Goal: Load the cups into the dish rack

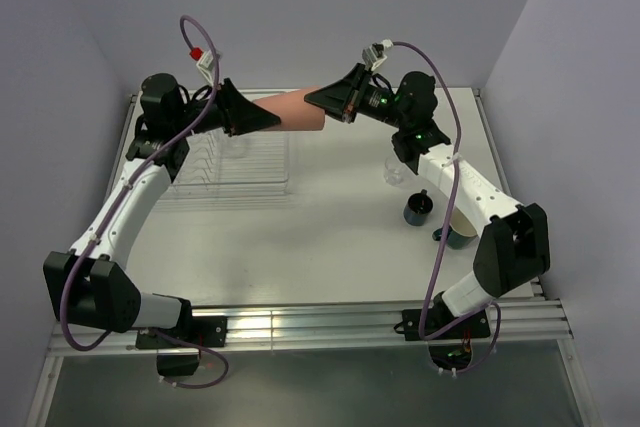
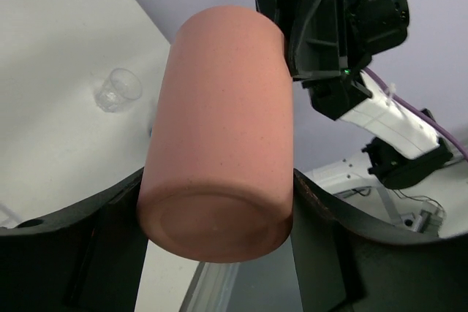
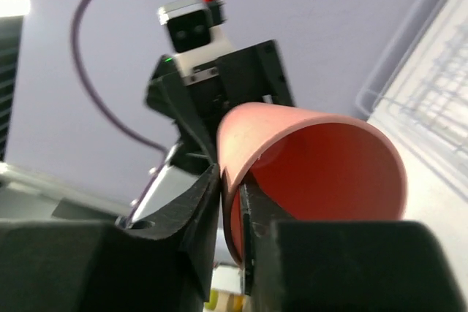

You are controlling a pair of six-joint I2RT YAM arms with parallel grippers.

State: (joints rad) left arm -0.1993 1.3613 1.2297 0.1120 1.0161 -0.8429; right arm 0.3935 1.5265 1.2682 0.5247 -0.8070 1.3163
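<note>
The tumbler will go down opening-first and be released in the rack's far corner [image 1: 265, 141], which lies farther outward and lower than my left gripper, once that gripper moves out there and turns its fingers down next.
The salmon-pink tumbler [image 1: 292, 110] hangs on its side in the air above the dish rack's [image 1: 235, 172] far right corner, held at both ends. My left gripper [image 1: 262, 119] is shut around its base end, a finger on each side [image 2: 216, 202]. My right gripper [image 1: 322, 102] pinches the rim wall, one finger inside and one outside [image 3: 228, 188]. A clear glass tumbler [image 1: 395, 169], the navy mug [image 1: 418, 208] and the teal mug [image 1: 455, 235], partly behind my right arm, stand on the table at right. I cannot make out the second glass.
The wire rack also shows in the right wrist view [image 3: 431, 85], above and to the right of the tumbler's mouth. The clear glass shows in the left wrist view [image 2: 119, 89] on the white table. Walls close in the table at the back and sides.
</note>
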